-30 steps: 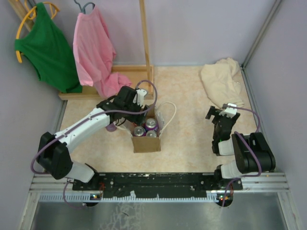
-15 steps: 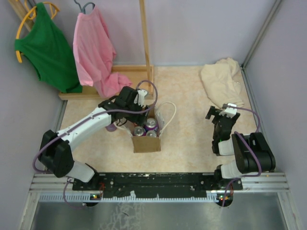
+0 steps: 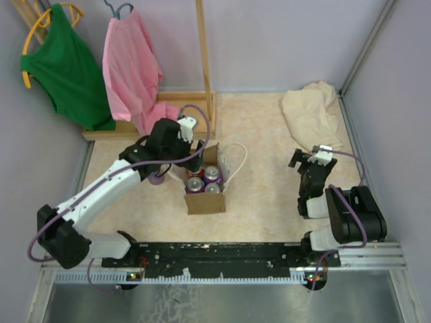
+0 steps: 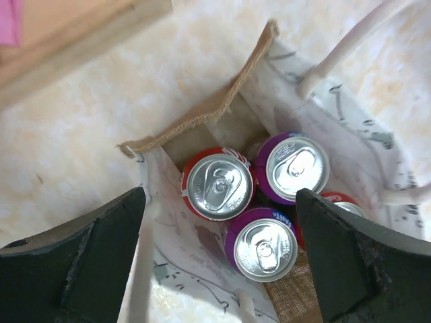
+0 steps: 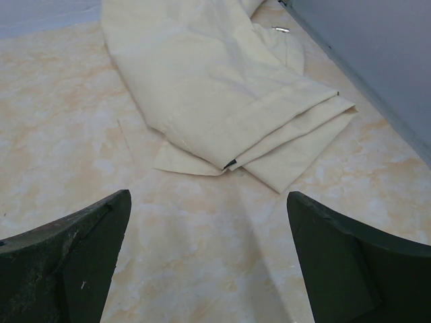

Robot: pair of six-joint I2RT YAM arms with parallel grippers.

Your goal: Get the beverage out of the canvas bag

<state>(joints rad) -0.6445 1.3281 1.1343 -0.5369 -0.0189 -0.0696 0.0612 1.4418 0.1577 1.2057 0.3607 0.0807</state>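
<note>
My left gripper is above the far red can, so next it should go down into the open bag until its fingers are on both sides of the far red can's top (image 3: 196,172) (image 4: 219,186).
The small brown canvas bag (image 3: 205,200) with white loop handles (image 3: 237,158) stands open mid-table. It holds several upright cans: a red one (image 4: 219,183), two purple ones (image 4: 296,166) (image 4: 264,245) and another red one, mostly hidden. My left gripper (image 3: 192,160) hangs open and empty just above the bag's back left. In the left wrist view (image 4: 221,196) its fingers straddle the can tops without touching them. My right gripper (image 3: 311,161) is open and empty above bare table at the right (image 5: 209,202).
A cream cloth (image 3: 310,114) lies at the back right, just ahead of the right gripper (image 5: 222,87). A purple object (image 3: 156,179) sits left of the bag, partly under the left arm. A wooden rack (image 3: 202,54) with pink (image 3: 131,67) and green (image 3: 64,60) shirts stands at the back left.
My left gripper has drawn almost straight up over the bag's back left, still open and empty. The cans, the bag and the right arm have not moved.
</note>
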